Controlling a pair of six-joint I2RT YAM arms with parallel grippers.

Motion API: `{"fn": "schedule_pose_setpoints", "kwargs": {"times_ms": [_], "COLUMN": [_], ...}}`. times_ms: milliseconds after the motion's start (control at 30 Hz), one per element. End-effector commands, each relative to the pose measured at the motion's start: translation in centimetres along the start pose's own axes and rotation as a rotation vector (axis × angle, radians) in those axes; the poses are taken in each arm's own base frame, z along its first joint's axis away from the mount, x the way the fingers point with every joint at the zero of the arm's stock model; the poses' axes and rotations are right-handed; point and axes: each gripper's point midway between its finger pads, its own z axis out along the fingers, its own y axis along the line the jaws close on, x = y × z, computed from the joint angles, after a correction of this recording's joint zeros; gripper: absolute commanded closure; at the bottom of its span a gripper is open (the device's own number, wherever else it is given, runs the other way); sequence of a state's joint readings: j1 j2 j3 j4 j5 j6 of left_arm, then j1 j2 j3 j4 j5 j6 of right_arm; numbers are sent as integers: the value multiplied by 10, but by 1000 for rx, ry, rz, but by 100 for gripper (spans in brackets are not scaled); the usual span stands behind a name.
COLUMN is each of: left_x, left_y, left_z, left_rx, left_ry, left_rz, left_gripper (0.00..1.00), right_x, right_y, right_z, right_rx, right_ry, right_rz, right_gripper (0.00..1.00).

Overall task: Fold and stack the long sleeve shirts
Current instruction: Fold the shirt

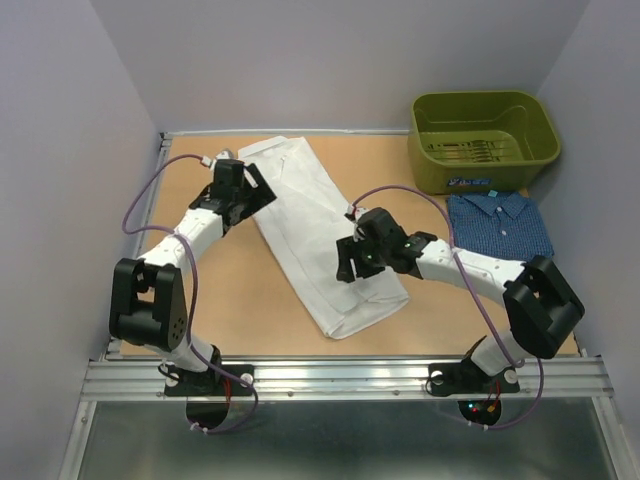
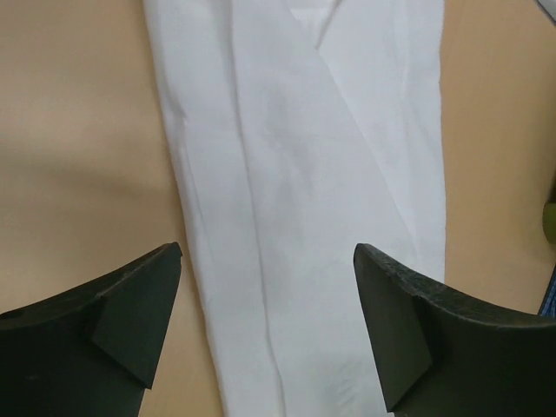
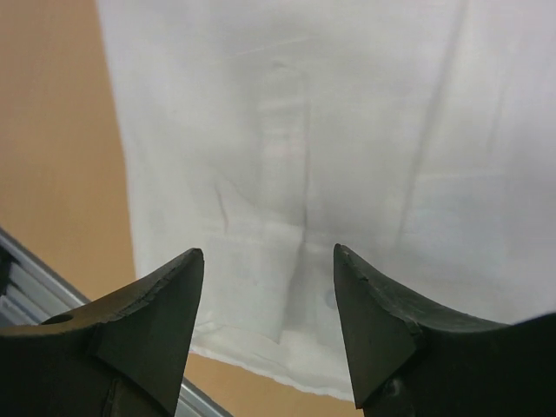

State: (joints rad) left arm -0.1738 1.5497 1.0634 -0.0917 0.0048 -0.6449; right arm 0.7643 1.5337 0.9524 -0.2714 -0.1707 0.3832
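Note:
The white strip's near corner (image 1: 332, 332) by the rail lies uncovered, so the left gripper will next come back from the far end and go down to close on it.
A white long sleeve shirt (image 1: 318, 240) lies folded into a long narrow strip, running diagonally from the table's back left toward the front middle. My left gripper (image 1: 258, 188) hovers open over its far end, jaws wide apart with white cloth (image 2: 304, 217) below and nothing between them. My right gripper (image 1: 347, 268) is open above the strip's near end, where the hem (image 3: 287, 343) shows between its fingers. A dark blue patterned shirt (image 1: 498, 224) lies folded at the right, collar toward the bin.
An olive-green plastic bin (image 1: 484, 140) stands at the back right, just behind the blue shirt. Bare tan tabletop (image 1: 230, 290) shows left of the white shirt. The metal rail (image 1: 340, 375) runs along the near edge.

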Motion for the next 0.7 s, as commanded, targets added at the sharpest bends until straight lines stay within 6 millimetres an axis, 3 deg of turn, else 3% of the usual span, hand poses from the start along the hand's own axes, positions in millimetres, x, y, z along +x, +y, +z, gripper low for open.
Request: {"fn": "schedule_pose_setpoints", "kwargs": {"times_ms": [0,167,267,400,667], "left_x": [55,94,106,105,93], "left_y": [-15,-24,-21,-22,-6], "left_z": [-15,-4,11,34,77], "left_rx": [-29,-40,-74,-120,-218], "left_ry": [65,141,165,170,185], "left_rz": [100,139,152,184,214], "left_gripper": [8,17,23,25,25], "right_x": [11,20,26,36,31], "right_y": [-49,-81,-89,-94,-89], "right_z": [-16,-23,-23,-15,13], "right_rx": [172,241,276,290,244], "right_ry": [-12,-18,-12,28,72], "right_rz": [81,168,166,170,188], "right_gripper": [30,27,27,27,28]}}
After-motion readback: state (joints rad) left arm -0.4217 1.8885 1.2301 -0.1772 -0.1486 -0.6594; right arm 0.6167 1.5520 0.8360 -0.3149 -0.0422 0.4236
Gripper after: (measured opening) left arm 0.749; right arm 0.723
